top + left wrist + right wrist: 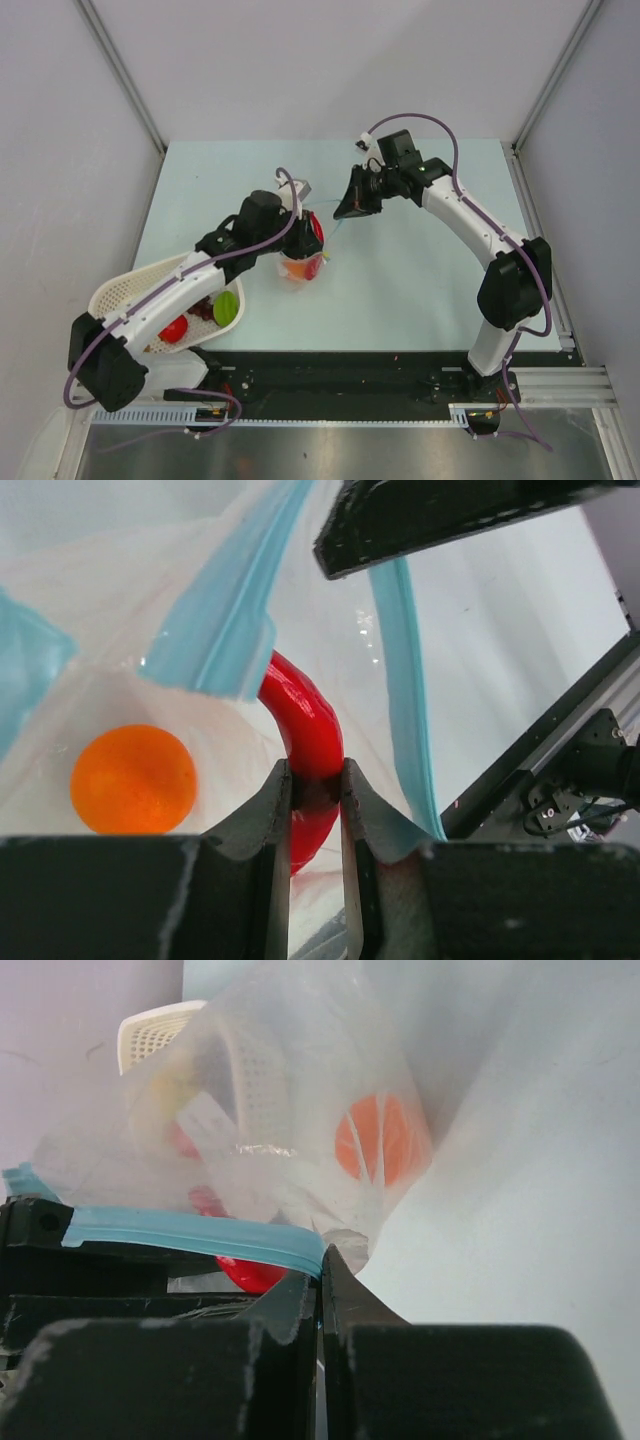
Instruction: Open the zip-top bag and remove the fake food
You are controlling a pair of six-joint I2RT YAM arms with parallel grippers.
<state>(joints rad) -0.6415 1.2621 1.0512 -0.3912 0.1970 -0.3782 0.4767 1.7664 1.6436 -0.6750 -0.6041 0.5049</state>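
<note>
The basket is to the left of my left gripper in the top view, so next I will lift that gripper, swing it back and down beside the green oval and let go.
The zip-top bag point(303, 262) hangs open at mid-table, its blue zip strip point(222, 615) spread apart. My left gripper point(317, 780) reaches into the mouth and is shut on a curved red fake food piece point(303, 725), seen from above as a red shape point(316, 230). An orange ball point(133, 778) lies inside the bag. My right gripper point(322, 1260) is shut on the bag's zip strip point(190, 1230) and holds that edge up, to the right of the left gripper point(345, 212). The orange ball point(385, 1140) shows through the plastic.
A white mesh basket point(125, 285) stands at the left near edge under the left arm. It holds a red round piece point(173, 328), a green oval point(226, 308) and a dark grape bunch point(203, 310). Grey walls enclose the table.
</note>
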